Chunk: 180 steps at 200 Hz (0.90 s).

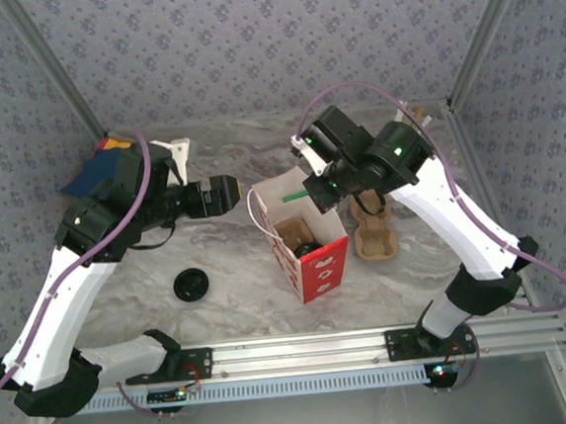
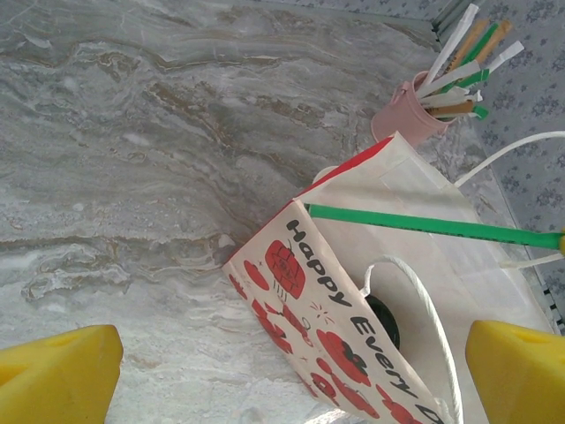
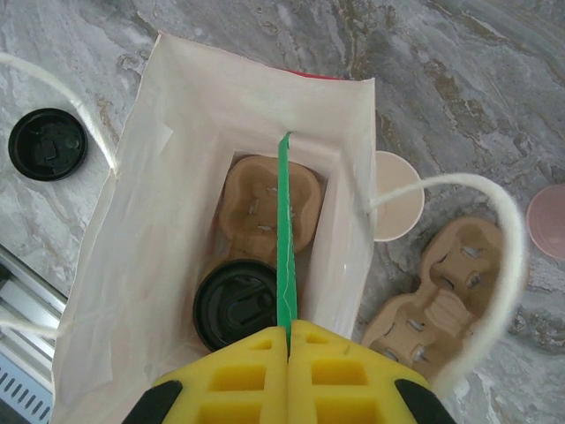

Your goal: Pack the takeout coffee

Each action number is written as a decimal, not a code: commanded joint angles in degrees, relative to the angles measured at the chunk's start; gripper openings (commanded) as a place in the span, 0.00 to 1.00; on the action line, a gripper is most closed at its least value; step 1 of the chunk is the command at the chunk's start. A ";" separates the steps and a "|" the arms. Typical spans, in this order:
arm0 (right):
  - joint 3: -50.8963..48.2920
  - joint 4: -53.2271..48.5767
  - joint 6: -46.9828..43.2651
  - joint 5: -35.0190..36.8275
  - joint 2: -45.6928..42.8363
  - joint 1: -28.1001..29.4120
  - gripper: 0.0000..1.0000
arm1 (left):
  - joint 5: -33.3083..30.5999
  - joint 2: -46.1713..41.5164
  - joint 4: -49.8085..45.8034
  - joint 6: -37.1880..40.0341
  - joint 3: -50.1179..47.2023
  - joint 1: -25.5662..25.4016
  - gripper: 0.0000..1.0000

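The straw lies across the opening of the open bag, so I will move my right gripper further over the bag, lower it toward the tan pulp carrier [image 1: 295, 232] [image 3: 265, 208] and let go.
A takeout coffee [image 3: 237, 303] with its black lid on stands inside the white and red paper bag [image 3: 132, 265], in one well of a tan pulp carrier [image 3: 265, 208] in the bag's bottom. From above, the lidded cup [image 1: 306, 250] shows in the bag [image 1: 313, 269]. My right gripper [image 3: 289, 331] is over the bag's mouth, shut on a green wrapped straw [image 3: 283, 230] that points down into the bag. My left gripper [image 2: 289, 375] is open, hovering just left of the bag [image 2: 353, 291] with nothing between its fingers. From above, the left gripper [image 1: 224, 194] sits close to the bag's rim.
A lidless paper cup [image 3: 395, 208] stands on the table against the bag's right side. A second pulp carrier [image 1: 374, 236] lies right of the bag. A loose black lid [image 1: 190, 285] lies front left. A pink cup of straws [image 2: 406, 110] stands behind the bag.
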 commanded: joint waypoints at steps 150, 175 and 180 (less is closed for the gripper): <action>4.12 3.68 -2.55 -4.17 13.65 -1.05 0.00 | -1.53 -3.60 0.20 -1.29 -2.86 -0.32 1.00; 6.03 3.04 -2.72 -4.05 15.81 0.12 0.04 | -1.64 -3.97 0.10 -1.55 -3.18 -0.37 1.00; 6.53 2.89 -2.68 -4.00 16.13 0.22 0.08 | -1.70 -4.08 0.15 -1.61 -3.33 -0.35 1.00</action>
